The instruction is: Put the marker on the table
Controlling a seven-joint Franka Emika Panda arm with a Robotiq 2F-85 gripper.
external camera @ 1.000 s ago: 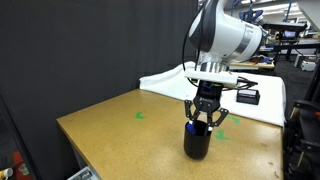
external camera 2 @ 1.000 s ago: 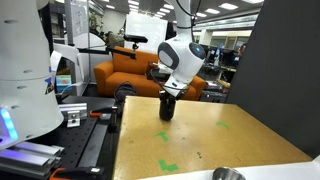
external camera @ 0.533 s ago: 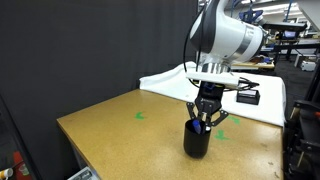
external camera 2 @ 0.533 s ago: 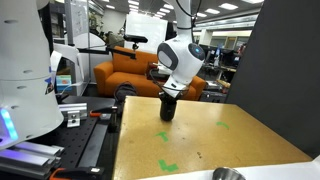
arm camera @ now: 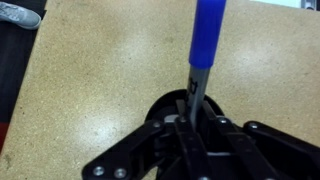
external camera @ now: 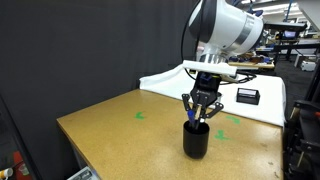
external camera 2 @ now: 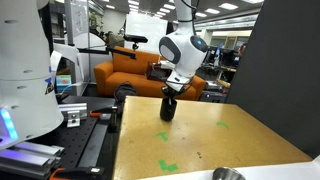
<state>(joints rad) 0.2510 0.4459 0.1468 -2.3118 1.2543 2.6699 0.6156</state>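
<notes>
The robot's gripper will next rise from the cup, move toward the metal bowl and lower to release the marker, since the tabletop between cup and bowl is bare and has room for it.
My gripper hangs just above the black cup near the edge of the light-brown table. It is shut on the blue marker, which shows in the wrist view as a blue stick with a grey lower end running between the jaws. The cup's rim lies right under the jaws there. In an exterior view a bit of blue marker shows between the fingers above the cup. The gripper and cup also show in the other exterior view.
Green tape marks lie on the table. A white-sheeted surface with a black box stands behind. A metal bowl sits at the near edge. A white machine and a rail stand beside the table.
My gripper has risen a little above the cup with the marker held between its fingers. The cup has stayed in place.
</notes>
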